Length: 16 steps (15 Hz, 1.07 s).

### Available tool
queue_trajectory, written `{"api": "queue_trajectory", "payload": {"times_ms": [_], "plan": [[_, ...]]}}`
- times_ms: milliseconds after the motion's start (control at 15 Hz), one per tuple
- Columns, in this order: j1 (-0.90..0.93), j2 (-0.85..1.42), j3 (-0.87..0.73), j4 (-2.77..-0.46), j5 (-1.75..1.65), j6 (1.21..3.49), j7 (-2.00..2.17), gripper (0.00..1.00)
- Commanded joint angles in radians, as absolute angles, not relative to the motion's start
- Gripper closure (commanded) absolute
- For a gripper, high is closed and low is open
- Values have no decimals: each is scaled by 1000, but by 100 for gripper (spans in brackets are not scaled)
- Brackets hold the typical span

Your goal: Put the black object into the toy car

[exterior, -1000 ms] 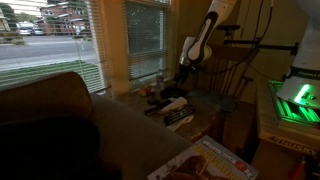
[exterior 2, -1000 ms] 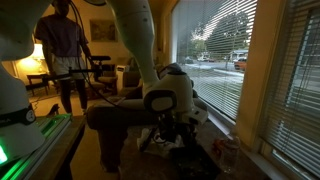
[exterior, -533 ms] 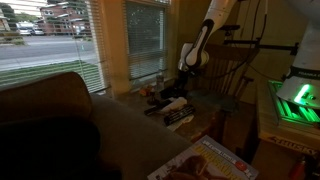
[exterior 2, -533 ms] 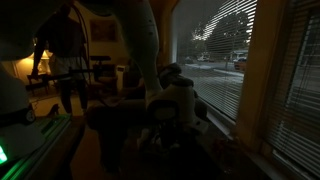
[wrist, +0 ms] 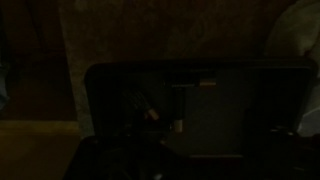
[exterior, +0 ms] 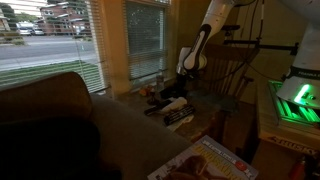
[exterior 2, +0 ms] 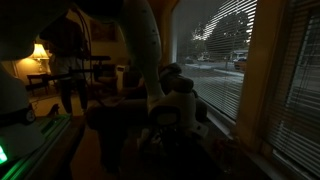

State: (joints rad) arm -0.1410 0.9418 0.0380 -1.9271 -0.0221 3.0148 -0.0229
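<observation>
I need to move my gripper down and toward the right in the wrist view, over the middle of the dark rectangular object (wrist: 207, 128), because the gripper is still above the items.
The scene is very dim. My white arm reaches down to the low table by the window, and my gripper (exterior: 183, 78) hangs just above a cluster of small items (exterior: 166, 97). It also shows in an exterior view (exterior 2: 165, 128), dark against the table. In the wrist view a dark, flat rectangular object (wrist: 195, 112) with a small orange mark fills the middle. I cannot pick out which item is the black object or the toy car. The fingers are lost in shadow, so I cannot tell whether they are open or shut.
A brown couch (exterior: 60, 125) fills the left foreground. A magazine (exterior: 212, 160) lies at the front. A green-lit device (exterior: 296, 102) stands at the right. Window blinds (exterior: 145, 40) are right behind the table. A chair (exterior: 232, 75) stands behind the arm.
The gripper has moved down and slightly towards the window, closer to the items on the table. One exterior view has become darker.
</observation>
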Motion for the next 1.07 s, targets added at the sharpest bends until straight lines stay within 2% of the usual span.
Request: {"api": "queue_trajectory", "payload": {"times_ms": [0, 67, 133, 200, 333, 400, 467, 533, 600, 1000], "plan": [[-149, 987, 50, -1870, -20, 2999, -59, 3], [-150, 993, 52, -1864, -20, 2998, -64, 3], [-151, 1000, 53, -1857, -21, 2999, -67, 9], [-150, 1004, 52, -1852, -21, 2999, -69, 6], [-150, 1013, 53, -1841, -21, 2998, -73, 9], [-150, 1017, 53, -1836, -21, 2999, -73, 16], [-151, 1019, 55, -1832, -20, 2997, -74, 16], [-149, 1022, 55, -1829, -20, 2999, -74, 21], [-147, 1024, 54, -1826, -20, 2999, -73, 19], [-151, 1033, 64, -1815, -18, 2995, -74, 20]]}}
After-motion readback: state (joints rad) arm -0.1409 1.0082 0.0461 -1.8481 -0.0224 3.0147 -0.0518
